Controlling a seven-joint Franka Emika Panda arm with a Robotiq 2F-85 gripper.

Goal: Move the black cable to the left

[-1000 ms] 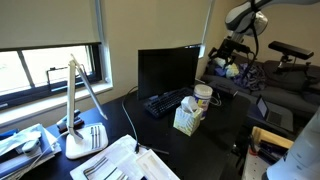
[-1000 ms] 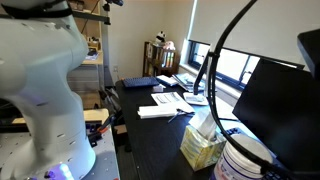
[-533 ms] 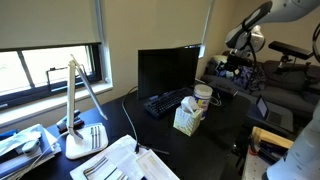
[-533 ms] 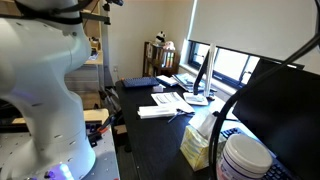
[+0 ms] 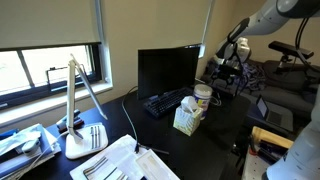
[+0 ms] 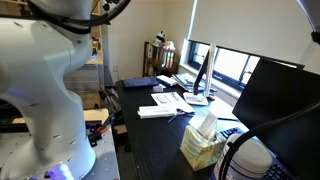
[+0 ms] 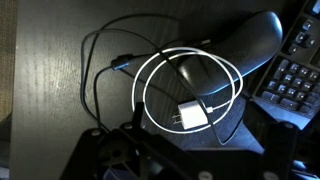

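Next, my open gripper moves down onto the black cable's part beside the white charger plug (image 7: 190, 115), since that part runs between its spread fingers.
In the wrist view the black cable (image 7: 106, 78) lies in loose loops on the dark desk, left of a long black object (image 7: 232, 52). A white cable (image 7: 190, 52) with a white charger plug (image 7: 190, 115) lies coiled across it. My gripper (image 7: 185, 158) hangs above them with its dark fingers spread at the bottom edge, holding nothing. In an exterior view the gripper (image 5: 229, 63) is low over the desk, to the right of the monitor (image 5: 169, 72). The black cable is too thin to make out there.
A black keyboard (image 5: 165, 101) shows in the exterior view and at the wrist view's right edge (image 7: 295, 70). A tissue box (image 5: 187, 119) and white container (image 5: 203, 97) stand in front. A white lamp (image 5: 82, 100) and papers (image 5: 118, 160) are further left. The robot's white base (image 6: 40, 90) fills one side.
The arm has come down from the upper right towards the desk beside the monitor. Its hose has swung out of the middle of the exterior view.
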